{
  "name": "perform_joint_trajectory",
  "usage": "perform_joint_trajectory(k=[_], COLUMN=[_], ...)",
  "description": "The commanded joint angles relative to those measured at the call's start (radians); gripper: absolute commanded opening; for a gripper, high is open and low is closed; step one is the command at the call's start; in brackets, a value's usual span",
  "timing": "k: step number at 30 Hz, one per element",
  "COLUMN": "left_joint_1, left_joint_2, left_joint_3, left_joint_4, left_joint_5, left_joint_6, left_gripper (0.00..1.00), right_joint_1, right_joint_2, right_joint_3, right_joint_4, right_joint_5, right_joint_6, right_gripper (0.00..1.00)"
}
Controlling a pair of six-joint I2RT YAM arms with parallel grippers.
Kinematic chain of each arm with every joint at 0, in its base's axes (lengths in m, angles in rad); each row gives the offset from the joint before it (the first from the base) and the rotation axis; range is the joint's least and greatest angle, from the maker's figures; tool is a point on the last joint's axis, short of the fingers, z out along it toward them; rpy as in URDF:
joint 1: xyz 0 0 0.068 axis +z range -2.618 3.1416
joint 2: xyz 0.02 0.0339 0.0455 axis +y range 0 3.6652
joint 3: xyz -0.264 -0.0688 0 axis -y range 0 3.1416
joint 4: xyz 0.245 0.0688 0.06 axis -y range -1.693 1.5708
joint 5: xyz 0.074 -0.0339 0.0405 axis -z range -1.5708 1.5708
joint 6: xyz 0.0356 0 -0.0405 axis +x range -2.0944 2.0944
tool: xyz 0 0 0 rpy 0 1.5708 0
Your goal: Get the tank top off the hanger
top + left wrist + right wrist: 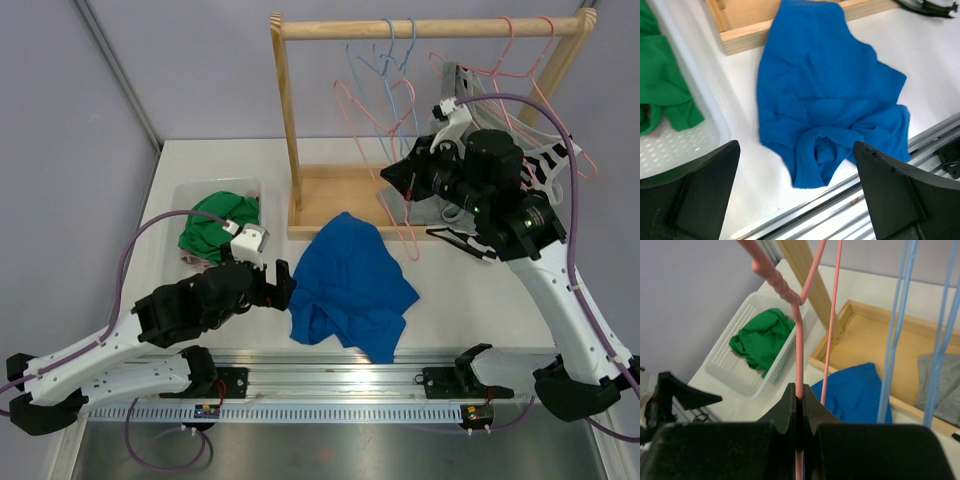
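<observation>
My right gripper's pink hanger is bare and off the rack, so it will go outward to the rack's top bar [428,30], then along it toward the blue hangers.
The blue tank top [350,290] lies crumpled on the table, off the hanger, its far edge draped over the wooden rack's base. In the left wrist view the tank top [825,100] fills the middle. My left gripper [285,285] is at its near-left edge, open wide with nothing between the fingers [796,150]. My right gripper [397,182] is raised by the rack and shut on the wire of a pink hanger [362,135]. The right wrist view shows that pink hanger [799,340] pinched between the shut gripper [799,390], with the tank top [860,395] below.
A white basket [190,195] holding a green garment [215,222] sits at the left. The wooden rack [430,28] carries blue hangers [385,65] and more pink hangers [520,50]. A grey cloth [940,380] lies in its base tray [330,195]. A metal rail [330,365] runs along the near edge.
</observation>
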Motion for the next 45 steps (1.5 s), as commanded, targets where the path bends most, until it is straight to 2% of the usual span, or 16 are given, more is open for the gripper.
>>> perform_joint_trajectory(k=[1, 6, 8, 13, 15, 18, 20, 25, 29, 32, 41, 45], left_joint_1=[-0.003, -0.001, -0.003, -0.001, -0.001, -0.003, -0.001, -0.001, -0.001, -0.001, -0.003, -0.006], left_joint_2=[-0.002, 0.002, -0.007, -0.024, -0.028, -0.035, -0.033, -0.032, -0.027, -0.007, 0.116, 0.16], left_joint_3=[0.087, 0.105, 0.09, 0.084, 0.079, 0.073, 0.073, 0.073, 0.072, 0.075, 0.05, 0.039], left_joint_4=[-0.116, -0.182, -0.17, -0.168, -0.174, -0.179, -0.182, -0.179, -0.17, -0.155, -0.014, 0.026], left_joint_5=[-0.069, -0.138, -0.142, -0.128, -0.134, -0.132, -0.132, -0.128, -0.117, -0.102, -0.011, 0.01], left_joint_6=[-0.007, 0.004, 0.004, 0.002, -0.002, -0.007, -0.005, -0.005, -0.002, 0.001, 0.004, -0.001], left_gripper=[0.99, 0.99, 0.99, 0.99, 0.99, 0.99, 0.99, 0.99, 0.99, 0.99, 0.99, 0.99], right_joint_1=[0.004, 0.005, 0.004, 0.004, 0.004, 0.002, -0.004, -0.081, -0.087, -0.088, -0.119, -0.125], right_joint_2=[0.092, 0.294, 0.371, 0.573, 0.667, 0.753, 0.772, 0.755, 0.692, 0.684, 0.675, 0.638], right_joint_3=[0.217, 0.501, 0.569, 0.88, 1.008, 1.11, 1.107, 1.046, 0.96, 0.954, 0.942, 0.888], right_joint_4=[-0.143, -0.256, -0.276, -0.371, -0.417, -0.46, -0.457, -0.454, -0.417, -0.427, -0.447, -0.428], right_joint_5=[0.112, 0.181, 0.187, 0.193, 0.244, 0.291, 0.317, 0.268, 0.265, 0.256, 0.218, 0.236], right_joint_6=[-0.059, -0.093, -0.096, -0.118, -0.124, -0.138, -0.139, -0.102, -0.107, -0.112, -0.078, -0.067], right_gripper=[0.0, 0.0, 0.0, 0.0, 0.0, 0.0, 0.0, 0.0, 0.0, 0.0, 0.0, 0.0])
